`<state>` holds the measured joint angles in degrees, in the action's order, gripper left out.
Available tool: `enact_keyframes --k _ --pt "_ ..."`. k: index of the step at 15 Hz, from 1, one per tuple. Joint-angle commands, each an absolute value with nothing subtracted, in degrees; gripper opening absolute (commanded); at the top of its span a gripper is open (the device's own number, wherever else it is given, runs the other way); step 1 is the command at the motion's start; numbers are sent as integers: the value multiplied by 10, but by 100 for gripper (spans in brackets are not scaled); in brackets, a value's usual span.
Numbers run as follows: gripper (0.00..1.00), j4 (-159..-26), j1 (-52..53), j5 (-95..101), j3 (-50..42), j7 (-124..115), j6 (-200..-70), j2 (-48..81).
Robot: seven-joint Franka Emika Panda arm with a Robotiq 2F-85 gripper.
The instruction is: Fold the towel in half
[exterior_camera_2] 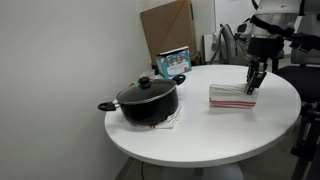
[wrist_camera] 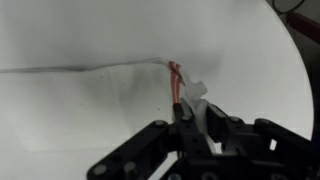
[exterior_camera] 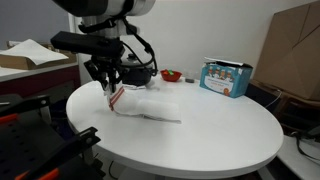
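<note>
My gripper will next lift the striped end, carry it over, then lower it and let go of it by the opposite end (exterior_camera: 177,108), because that is across the flat cloth from my gripper.
The towel (exterior_camera: 150,105) is a white cloth with red stripes, lying on the round white table (exterior_camera: 200,140). It also shows in an exterior view (exterior_camera_2: 230,96) and in the wrist view (wrist_camera: 90,110). My gripper (exterior_camera: 111,92) is shut on the towel's red-striped end and holds that end lifted a little above the table. It also shows in an exterior view (exterior_camera_2: 250,88). In the wrist view my gripper (wrist_camera: 187,112) pinches the cloth, and the red stripes (wrist_camera: 175,80) run out from between the fingers. The rest of the towel lies flat.
A black pot with a lid (exterior_camera_2: 147,100) stands on the table, a short way from the towel. A blue box (exterior_camera: 225,77) and a small red bowl (exterior_camera: 170,75) sit near the table's far edge. A cardboard box (exterior_camera_2: 167,28) stands beyond the table.
</note>
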<state>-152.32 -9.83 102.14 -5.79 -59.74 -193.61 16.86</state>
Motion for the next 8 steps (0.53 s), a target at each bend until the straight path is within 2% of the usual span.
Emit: enact_keyframes --k 1,8 --pt "11 -1480 -104 1048 -120 -631 -1990 203" --pt "12 -1352 -26 1146 -238 -760 -2021 248"
